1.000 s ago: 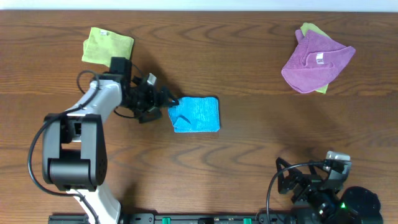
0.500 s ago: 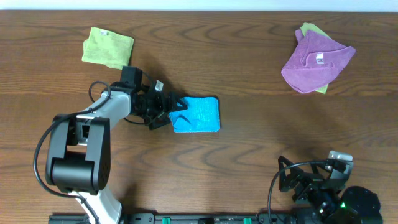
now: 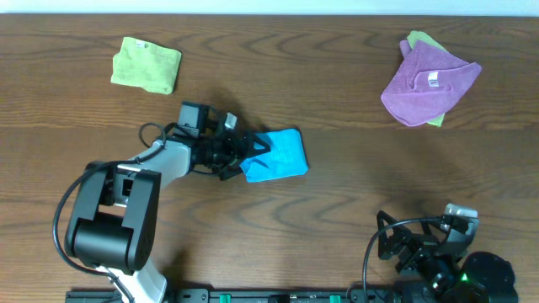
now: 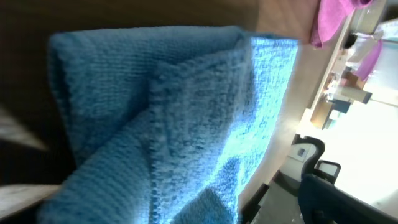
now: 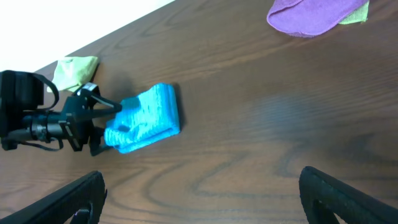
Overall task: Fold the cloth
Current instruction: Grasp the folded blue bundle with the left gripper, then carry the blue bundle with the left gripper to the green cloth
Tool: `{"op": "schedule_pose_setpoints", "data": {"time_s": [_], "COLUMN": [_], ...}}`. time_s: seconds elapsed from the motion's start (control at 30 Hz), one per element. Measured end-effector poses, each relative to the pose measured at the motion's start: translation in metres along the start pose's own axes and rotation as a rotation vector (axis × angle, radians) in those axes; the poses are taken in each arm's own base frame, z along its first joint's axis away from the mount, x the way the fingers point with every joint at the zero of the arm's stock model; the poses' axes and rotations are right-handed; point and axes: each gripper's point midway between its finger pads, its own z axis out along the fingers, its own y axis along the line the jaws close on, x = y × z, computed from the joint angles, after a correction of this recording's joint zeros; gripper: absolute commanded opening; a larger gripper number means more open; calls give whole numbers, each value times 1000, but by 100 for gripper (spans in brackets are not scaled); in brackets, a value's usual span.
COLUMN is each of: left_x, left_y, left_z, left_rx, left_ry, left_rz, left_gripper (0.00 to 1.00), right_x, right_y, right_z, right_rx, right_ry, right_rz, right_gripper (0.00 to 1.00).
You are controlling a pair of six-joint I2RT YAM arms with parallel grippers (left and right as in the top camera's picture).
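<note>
The cloth's bunched end [image 3: 250, 162] [image 4: 146, 190] already lies between the open fingers of my left gripper. My left gripper will move a little lower toward the tabletop next and close them.
The bright blue cloth [image 3: 280, 154] lies folded into a small, slightly tilted rectangle on the wooden table, left of centre. It fills the left wrist view [image 4: 180, 118] and also shows in the right wrist view [image 5: 149, 118]. My left gripper [image 3: 247, 157] is open, lies low on the table, and its fingers straddle the cloth's bunched left end. My right gripper [image 3: 428, 246] is open and empty, above bare wood near the front right edge. The white tag on the purple cloth is visible.
A light green cloth [image 3: 146, 64] lies at the back left. A purple cloth [image 3: 428, 82] lies over another green one at the back right. The table [image 3: 362, 168] is brown wood.
My left gripper has moved right into the blue cloth's left end. The cloth has shifted right and turned a little. The right arm has not moved.
</note>
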Motion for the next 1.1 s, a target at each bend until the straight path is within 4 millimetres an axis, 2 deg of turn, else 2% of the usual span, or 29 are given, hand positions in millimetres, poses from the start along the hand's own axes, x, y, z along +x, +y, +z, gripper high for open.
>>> {"op": "schedule_pose_setpoints", "data": {"time_s": [0.1, 0.13, 0.2, 0.23, 0.3, 0.47, 0.5, 0.77, 0.9, 0.97, 1.1], "left_x": [4, 5, 6, 8, 12, 12, 11, -5, -27, -45, -89], "left_y": [2, 3, 7, 11, 16, 11, 10, 8, -1, -12, -47], "left_z": [7, 10, 15, 18, 25, 34, 35, 33, 15, 2, -40], "left_rx": [-33, -47, -80, -98, -122, -135, -134, -119, -110, -109, -127], "left_ry": [-5, -9, -19, -19, -14, -35, -41, -90, -102, -121, -196], "left_rz": [17, 28, 37, 36, 43, 103, 115, 148, 121, 117, 134], "left_gripper": [66, 37, 18, 16, 13, 11, 6, 6, 6, 6, 5], "right_x": [0, 0, 0, 0, 0, 0, 0, 0, 0, 0, 0], "right_y": [0, 0, 0, 0, 0, 0, 0, 0, 0, 0, -1], "right_z": [0, 0, 0, 0, 0, 0, 0, 0, 0, 0, 0], "right_rx": [0, 0, 0, 0, 0, 1, 1, 1, 2, 2, 3], "right_ry": [0, 0, 0, 0, 0, 1, 0, 0, 0, 0, 1], "right_rz": [0, 0, 0, 0, 0, 0, 0, 0, 0, 0, 0], "right_gripper": [99, 99, 99, 99, 99, 99, 99, 99, 99, 99, 99]}}
